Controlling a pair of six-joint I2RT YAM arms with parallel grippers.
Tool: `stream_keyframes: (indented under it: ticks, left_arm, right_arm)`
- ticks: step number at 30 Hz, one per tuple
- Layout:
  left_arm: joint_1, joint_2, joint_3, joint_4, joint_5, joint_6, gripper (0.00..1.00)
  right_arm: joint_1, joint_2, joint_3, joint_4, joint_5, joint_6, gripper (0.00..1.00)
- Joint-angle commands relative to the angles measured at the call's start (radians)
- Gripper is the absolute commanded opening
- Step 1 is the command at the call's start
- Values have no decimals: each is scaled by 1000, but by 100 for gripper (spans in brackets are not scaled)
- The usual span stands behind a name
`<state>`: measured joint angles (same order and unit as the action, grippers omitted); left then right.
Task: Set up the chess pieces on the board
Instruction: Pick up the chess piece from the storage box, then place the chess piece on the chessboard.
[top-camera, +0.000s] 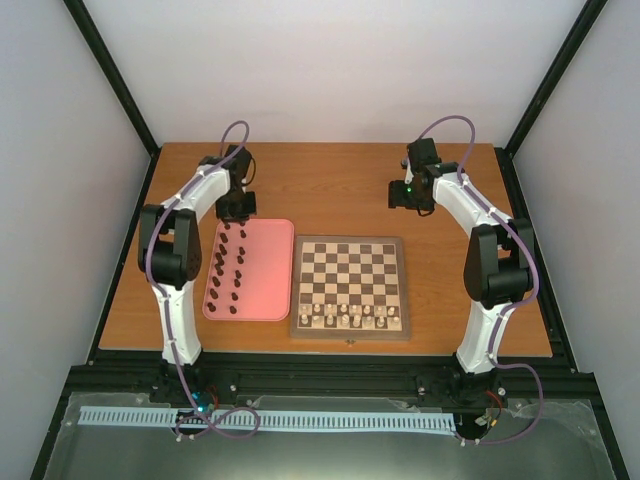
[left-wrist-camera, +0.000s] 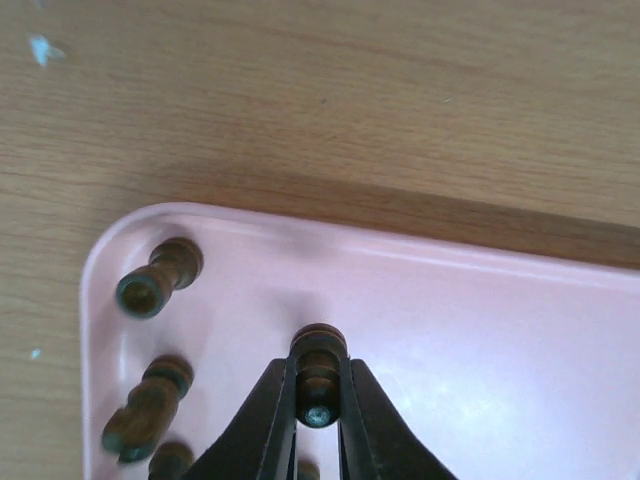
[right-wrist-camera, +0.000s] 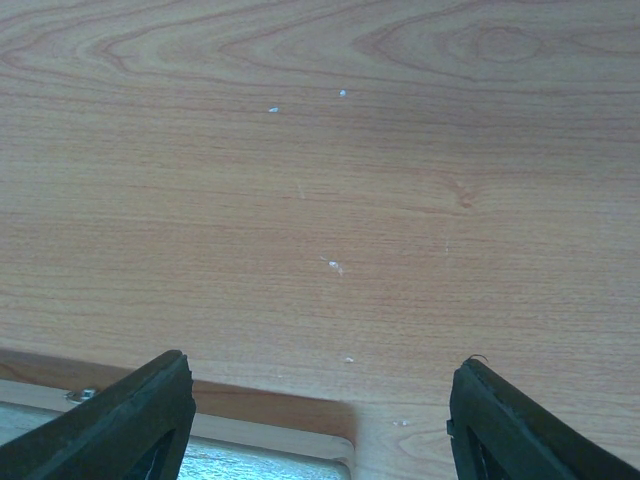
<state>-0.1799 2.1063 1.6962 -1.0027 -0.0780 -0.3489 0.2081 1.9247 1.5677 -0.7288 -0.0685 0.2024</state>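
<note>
I will next swing the dark chess piece to the board's second-farthest row's end square opposite the tray and let it go there. That square is empty and is to the right of my left gripper in the top view.
Several dark chess pieces (top-camera: 229, 270) lie on a pink tray (top-camera: 268, 290) left of the wooden chessboard (top-camera: 350, 285). Pale pieces (top-camera: 346, 318) stand along the board's near rows. My left gripper (top-camera: 237, 212) is at the tray's far edge. In the left wrist view it (left-wrist-camera: 318, 395) is shut on a dark chess piece (left-wrist-camera: 318, 362) held upright over the pink tray (left-wrist-camera: 480, 340). More dark pieces (left-wrist-camera: 155, 280) lie at its left. My right gripper (top-camera: 407, 197) hovers open over bare table beyond the board; its fingers (right-wrist-camera: 140, 420) are wide apart.
The wooden table (top-camera: 330, 175) ends at a black frame rail (top-camera: 330, 375) in front. White enclosure walls (top-camera: 330, 70) stand behind and at the sides. A board corner (right-wrist-camera: 300, 440) shows at the bottom of the right wrist view.
</note>
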Motion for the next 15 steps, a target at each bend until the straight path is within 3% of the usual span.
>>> stream_keyframes:
  ticks: [1, 7, 15]
  left_arm:
    - [-29, -103, 93, -93, 8, 40, 1]
    - [-130, -124, 155, -127, 90, 57, 1]
    - [-351, -47, 280, -98, 287, 183, 1]
  right_arm:
    - [-11, -2, 23, -6, -7, 5, 70]
    - [-43, 13, 37, -13, -8, 23, 70]
    - [-139, 41, 36, -20, 4, 54, 70]
